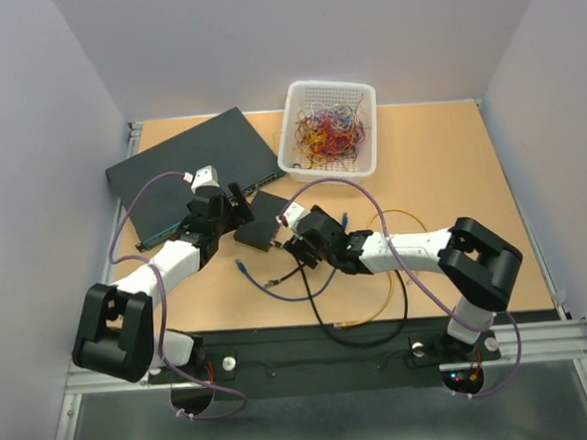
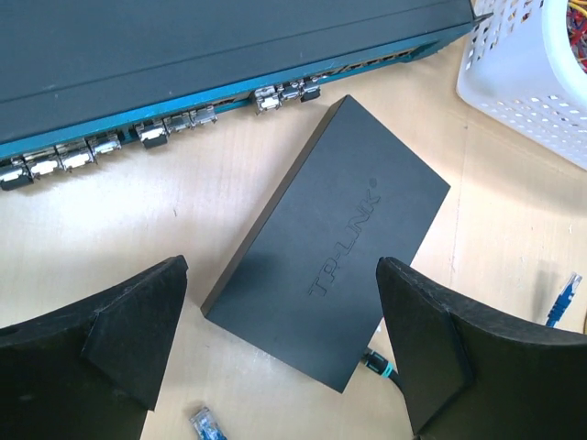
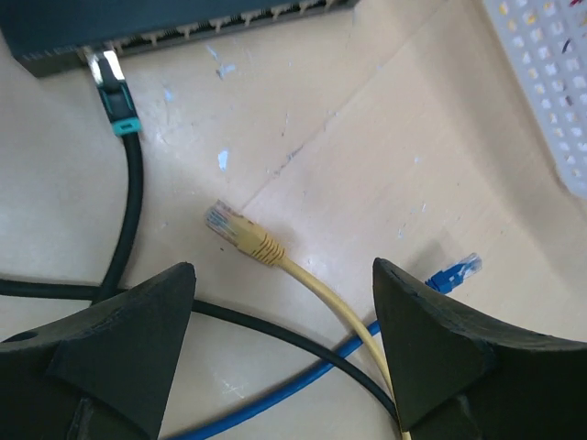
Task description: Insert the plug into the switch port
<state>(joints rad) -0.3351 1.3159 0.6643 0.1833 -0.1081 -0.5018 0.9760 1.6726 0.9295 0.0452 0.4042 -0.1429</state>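
Observation:
The right gripper moves down and slightly toward the switch next, onto the yellow plug's ribbed boot (image 3: 264, 246). That plug lies loose just ahead of the gripper's open fingers.
The small black switch (image 1: 262, 225) lies flat between my two grippers; it also shows in the left wrist view (image 2: 330, 247). Its row of ports (image 3: 193, 26) faces my right gripper. A black cable's plug with a teal boot (image 3: 116, 96) sits in the end port. A loose yellow plug (image 3: 240, 235) lies on the table just ahead of my open, empty right gripper (image 3: 284, 275), (image 1: 297, 242). My left gripper (image 2: 280, 293), (image 1: 233, 208) is open and empty above the switch's near end, its fingers (image 2: 138, 330) either side.
The large dark blue-grey box (image 1: 191, 171) with its own ports (image 2: 174, 124) lies behind the switch. A white basket (image 1: 293, 130) of coloured wires stands at the back. Loose blue plugs (image 2: 206, 423), (image 3: 456, 272) and blue, black and yellow cables (image 1: 377, 275) lie near the right gripper.

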